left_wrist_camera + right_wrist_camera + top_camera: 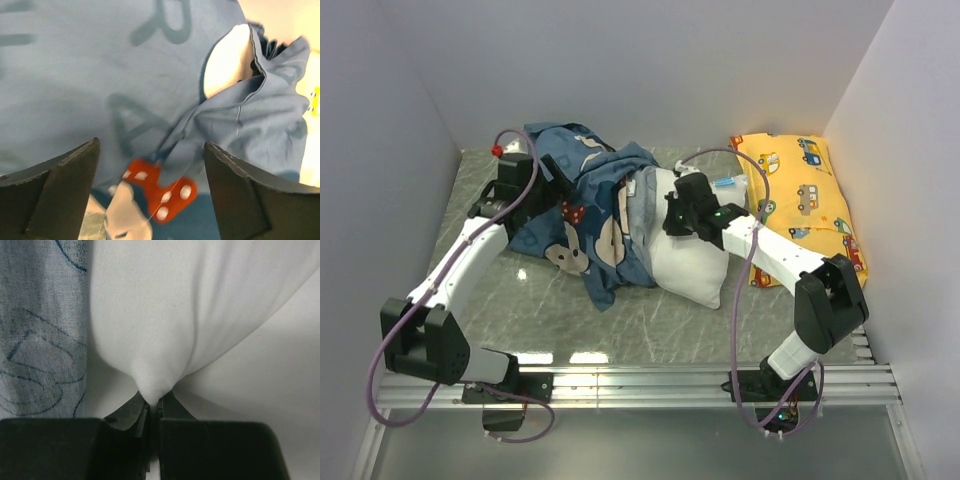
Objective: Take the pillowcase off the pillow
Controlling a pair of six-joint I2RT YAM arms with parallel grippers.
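Observation:
My left gripper moves back next, then down, and closes on the pillowcase cloth at its left end, since my right gripper already pinches the white pillow (pixel 690 265).
The dark-blue pillowcase (pixel 585 205) lies crumpled left of centre, still around the left end of the white pillow (pixel 690 265). My left gripper (pixel 548 185) is open just above the pillowcase (pixel 125 90), its fingers (pixel 60 190) either side of a red polka-dot bow (pixel 162 192). My right gripper (pixel 672 215) is shut on a pinch of the pillow's white fabric (pixel 152 385). The pillowcase's pale inside (pixel 40 330) shows at the left of the right wrist view.
A yellow car-print pillow (pixel 805 200) lies at the back right against the wall. White walls close in the table (pixel 520 290) on three sides. A metal rail (pixel 640 380) runs along the near edge by the arm bases.

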